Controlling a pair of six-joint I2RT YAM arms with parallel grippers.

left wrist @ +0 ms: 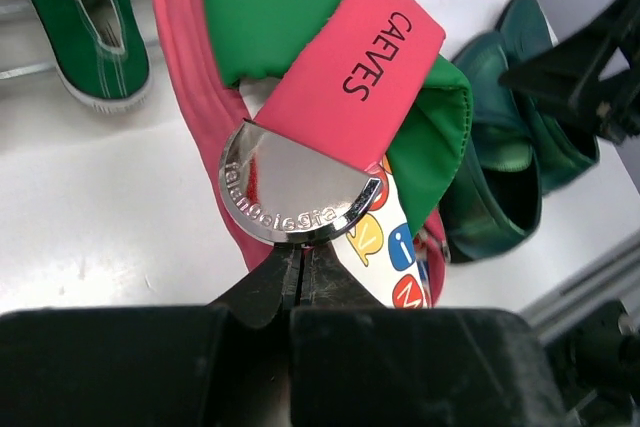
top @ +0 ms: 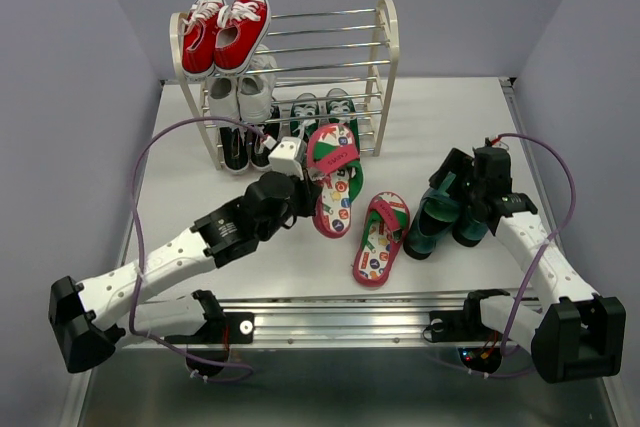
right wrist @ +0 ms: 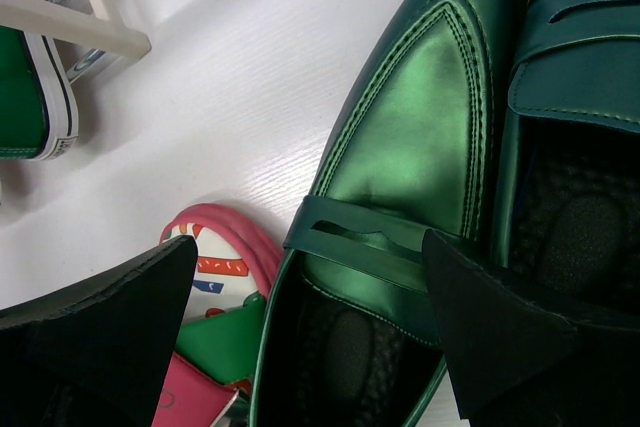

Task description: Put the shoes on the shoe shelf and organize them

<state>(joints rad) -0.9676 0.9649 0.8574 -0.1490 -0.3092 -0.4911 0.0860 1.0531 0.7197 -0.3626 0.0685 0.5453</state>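
Note:
My left gripper should move outward next and let go of the red-strapped flip-flop on the shelf's bare rods beside the white sneakers, because that free space on the shelf is outward of the gripper.
My left gripper (top: 305,175) is shut on a red-strapped flip-flop (top: 337,182), its toe pointing at the shoe shelf (top: 386,42). In the left wrist view the closed jaws (left wrist: 298,265) pinch it at the silver disc (left wrist: 295,192) under the red strap (left wrist: 350,67). The second flip-flop (top: 379,237) lies flat on the table. The green sneakers (top: 322,112) sit on the shelf's bottom tier. My right gripper (right wrist: 310,337) is open, straddling one of the dark-green loafers (right wrist: 420,147); its mate (right wrist: 585,77) lies beside it. Both loafers (top: 440,215) stand right of the flip-flops.
Red sneakers (top: 225,29) rest on the shelf's top tier, white sneakers (top: 242,92) a tier below, and black ones (top: 240,147) at the bottom left. The right half of the upper tiers is bare rods. A green sneaker (left wrist: 90,27) shows in the left wrist view.

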